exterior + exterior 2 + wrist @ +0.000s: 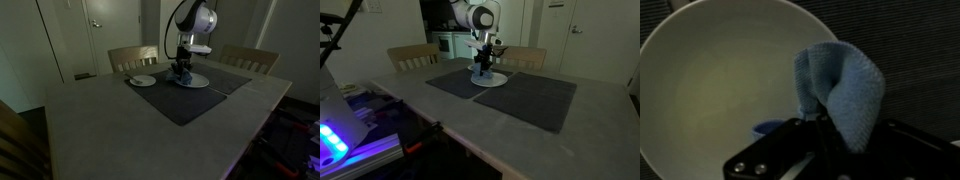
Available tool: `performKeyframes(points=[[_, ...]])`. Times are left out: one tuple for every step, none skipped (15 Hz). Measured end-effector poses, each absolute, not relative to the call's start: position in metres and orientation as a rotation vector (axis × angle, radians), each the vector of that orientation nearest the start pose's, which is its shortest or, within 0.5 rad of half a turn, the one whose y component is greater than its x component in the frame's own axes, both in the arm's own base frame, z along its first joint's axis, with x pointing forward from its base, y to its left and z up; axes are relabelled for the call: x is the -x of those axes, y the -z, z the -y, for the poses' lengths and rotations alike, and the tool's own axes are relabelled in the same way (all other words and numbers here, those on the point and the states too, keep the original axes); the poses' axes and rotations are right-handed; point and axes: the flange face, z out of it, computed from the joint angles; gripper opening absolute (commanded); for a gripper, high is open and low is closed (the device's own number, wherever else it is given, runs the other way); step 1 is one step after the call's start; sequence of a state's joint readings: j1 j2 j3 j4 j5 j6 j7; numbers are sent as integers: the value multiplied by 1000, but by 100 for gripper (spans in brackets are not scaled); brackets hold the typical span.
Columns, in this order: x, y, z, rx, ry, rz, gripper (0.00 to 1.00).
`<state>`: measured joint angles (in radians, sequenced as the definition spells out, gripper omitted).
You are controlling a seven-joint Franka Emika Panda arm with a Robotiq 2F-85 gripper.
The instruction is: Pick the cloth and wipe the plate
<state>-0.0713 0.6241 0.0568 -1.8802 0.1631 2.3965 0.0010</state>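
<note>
The placemat lies bare beside the small plate. So the gripper rises off the larger plate next, moves toward that bare patch (163, 95) and lowers the cloth onto it.
In the wrist view my gripper (825, 128) is shut on a blue cloth (845, 85) that hangs bunched over the right part of a white plate (720, 90). In both exterior views the gripper (181, 70) (482, 70) points straight down onto the plate (196, 81) (498, 81), which lies on a dark placemat. The cloth (180, 72) shows as a dark blue wad at the fingertips, pressed on the plate. The fingertips themselves are hidden by the cloth.
A second small white plate (142, 80) lies on the dark placemat (190, 100) (520, 95) beside the first. Wooden chairs (133, 56) (412, 54) stand at the far table edge. The grey table (110, 130) extends toward the camera.
</note>
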Motion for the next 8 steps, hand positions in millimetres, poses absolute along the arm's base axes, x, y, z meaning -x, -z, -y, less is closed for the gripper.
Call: performKeyframes(points=[[-624, -172, 3, 2972, -144, -197, 3], [-626, -179, -4, 2957, -122, -169, 3], [-629, -186, -11, 2941, -97, -142, 3], [-631, -194, -19, 2926, -72, -115, 3], [-633, -201, -28, 2909, -52, -85, 3], [-634, -208, -38, 2890, -35, -53, 3], [-635, -213, -49, 2868, -22, -18, 3], [-635, -215, -62, 2845, -17, 18, 3]])
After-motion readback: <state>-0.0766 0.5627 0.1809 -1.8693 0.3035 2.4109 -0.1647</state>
